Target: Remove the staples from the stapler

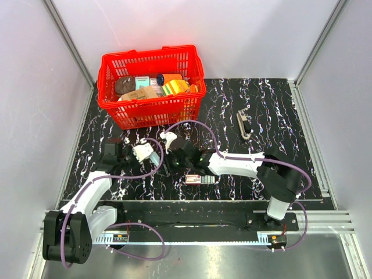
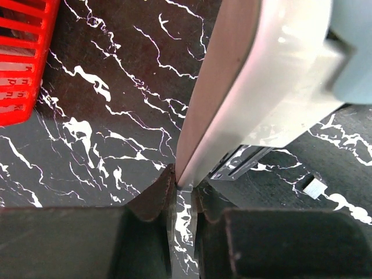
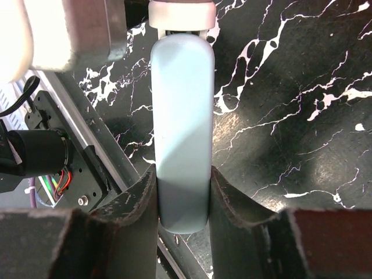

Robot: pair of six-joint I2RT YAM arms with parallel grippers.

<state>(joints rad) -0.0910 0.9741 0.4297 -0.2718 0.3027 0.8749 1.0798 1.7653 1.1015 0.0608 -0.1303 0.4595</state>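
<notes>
The pale blue-white bar should go down next with my right gripper until it rests on the bare tabletop, and then I should release it, because that clear patch is below my gripper.
The stapler (image 1: 244, 124), pale blue and white with silvery parts, is held above the black marbled table by both grippers. Both grippers hold the stapler above the table's middle. My left gripper (image 2: 183, 186) is shut on the thin lower edge of its white part (image 2: 256, 87), and a silvery metal channel (image 2: 235, 164) shows beneath that part. My right gripper (image 3: 183, 197) is shut on the rounded end of the pale blue part (image 3: 180, 116). In the top view the two grippers meet close together.
A red basket (image 1: 151, 55) full of assorted items stands at the back left and shows in the left wrist view (image 2: 23, 58). A small red-and-white box (image 1: 195, 179) lies near the table's front edge, under the right arm. Metal rails run along the front.
</notes>
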